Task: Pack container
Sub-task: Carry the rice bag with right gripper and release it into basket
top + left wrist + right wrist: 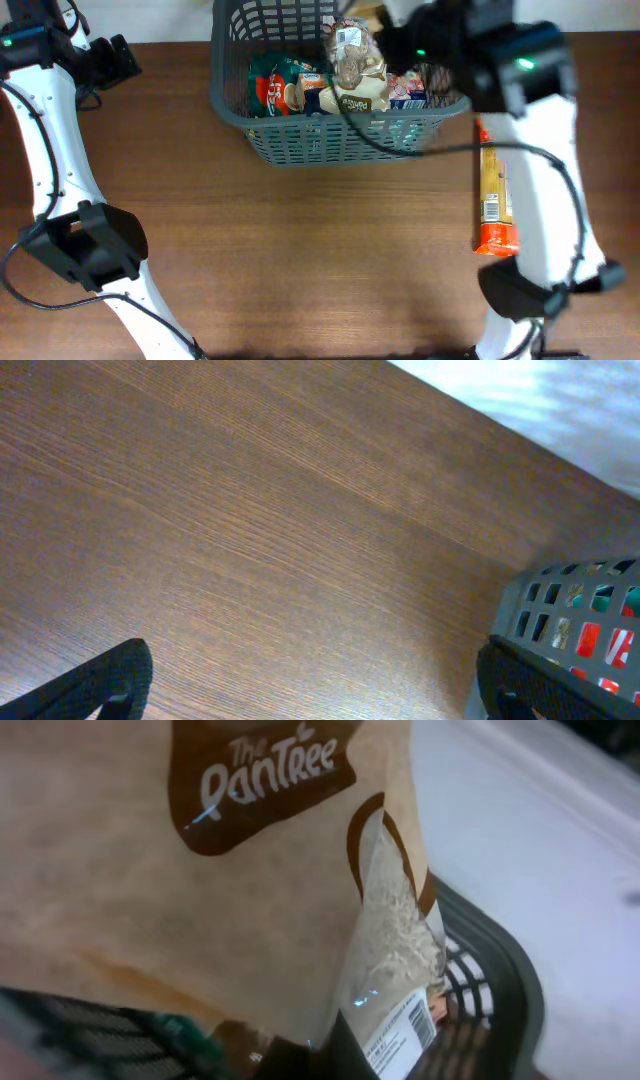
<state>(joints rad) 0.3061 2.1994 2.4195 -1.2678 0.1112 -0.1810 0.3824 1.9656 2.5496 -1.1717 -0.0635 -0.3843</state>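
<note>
I will next move my right gripper over, lower the bag and let it go, because the green snack pack lies uncovered below, to the gripper's left in the overhead view.
The container, a large dark grey lattice basket (300, 142), stands at the back middle of the table. In it lie a green and red snack pack (272, 86) and other packs. My right gripper (388, 45) is over the basket's right part, shut on a beige "The Pantree" bag (356, 80) that it holds above the basket. In the right wrist view the bag (200, 870) fills the frame, with the gripper (335, 1058) at its lower edge and the basket rim (505, 985) behind. My left gripper (120, 58) is open and empty, left of the basket.
A long orange snack package (495, 205) lies on the wooden table at the right, partly under my right arm. In the left wrist view the left gripper (320, 695) hovers over bare wood with the basket's corner (560, 610) at the right.
</note>
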